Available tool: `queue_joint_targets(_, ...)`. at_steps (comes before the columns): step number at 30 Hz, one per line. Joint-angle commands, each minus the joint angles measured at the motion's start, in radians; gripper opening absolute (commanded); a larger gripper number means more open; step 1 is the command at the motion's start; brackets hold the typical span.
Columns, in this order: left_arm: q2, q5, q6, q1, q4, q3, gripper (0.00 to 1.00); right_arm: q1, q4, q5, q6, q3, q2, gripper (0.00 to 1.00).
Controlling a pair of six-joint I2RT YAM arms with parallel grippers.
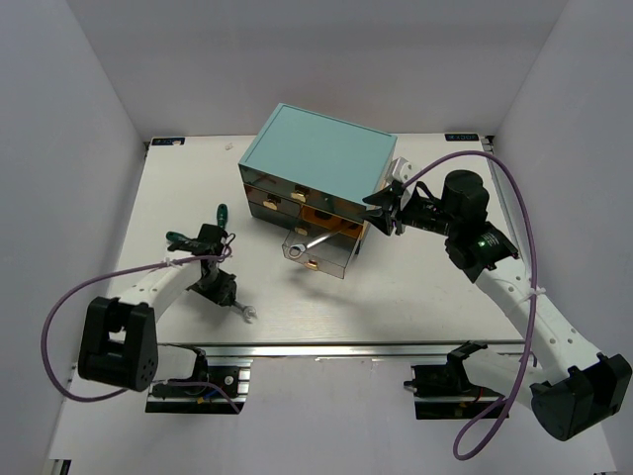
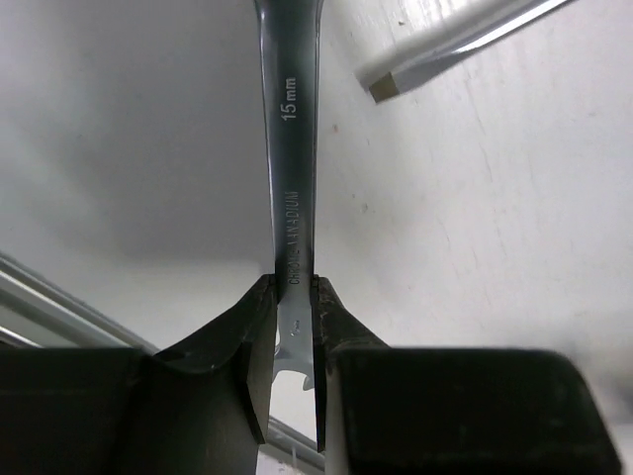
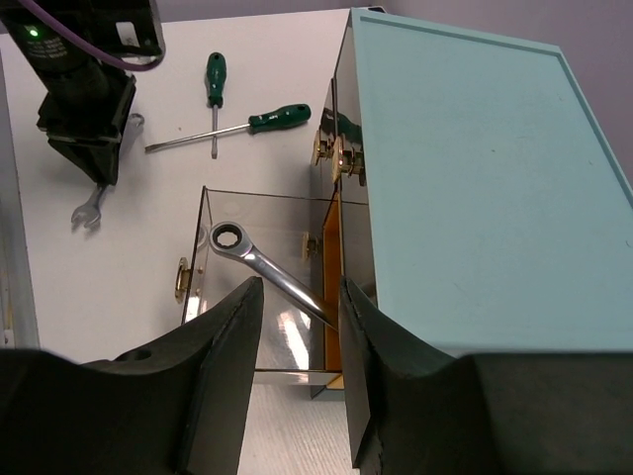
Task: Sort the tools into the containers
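Note:
This wrench goes up and over the clear drawer point(image 1: 341, 265), to my left gripper's right in the top view, next, and my left gripper releases it with the other.
My left gripper point(image 1: 226, 287) is shut on a silver wrench point(image 2: 290, 148) marked 15 mm, low over the table at the front left; the wrench's open end point(image 1: 247, 315) pokes out toward the front. In the left wrist view the gripper point(image 2: 294, 292) pinches the shaft. A second wrench point(image 1: 307, 245) lies in the pulled-out clear drawer point(image 1: 341, 265) of the teal chest point(image 1: 316, 153). My right gripper point(image 1: 381, 213) is open and empty beside the chest's right front corner; in its own view the gripper point(image 3: 300, 292) hovers above the drawer point(image 3: 198, 267) and that wrench point(image 3: 262, 262). Two green-handled screwdrivers point(image 1: 220, 213) point(image 1: 181, 239) lie left. The yellow-and-black screwdriver is out of view.
The chest's other drawers point(image 1: 272, 198) with gold handles are closed. A screwdriver tip point(image 2: 445, 49) lies on the table just beyond the held wrench. White walls enclose the table on three sides. A metal rail point(image 1: 346, 346) runs along the front edge.

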Motion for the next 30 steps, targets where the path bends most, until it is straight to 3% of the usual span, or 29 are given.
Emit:
queue_joint_targets(1, -0.102, -0.026, -0.042, -0.004, -0.074, 0.001, 0.0, -0.005, 0.057, -0.02, 0.013, 0.009, -0.016, 0.42)
queue_joint_targets(10, -0.186, 0.004, -0.053, -0.004, -0.117, 0.012, 0.0, -0.007, 0.057, -0.023, 0.012, 0.005, -0.018, 0.42)
queue_joint_targets(17, -0.185, 0.056, -0.06, -0.041, -0.143, 0.162, 0.0, -0.007, 0.057, -0.024, 0.012, 0.003, -0.021, 0.42)
queue_joint_targets(22, -0.147, 0.078, -0.116, -0.159, -0.132, 0.338, 0.0, -0.007, 0.058, -0.012, 0.007, 0.0, -0.028, 0.42)
queue_joint_targets(30, -0.016, -0.017, -0.133, -0.392, -0.111, 0.615, 0.0, -0.013, 0.058, 0.002, 0.005, -0.014, -0.044, 0.42)
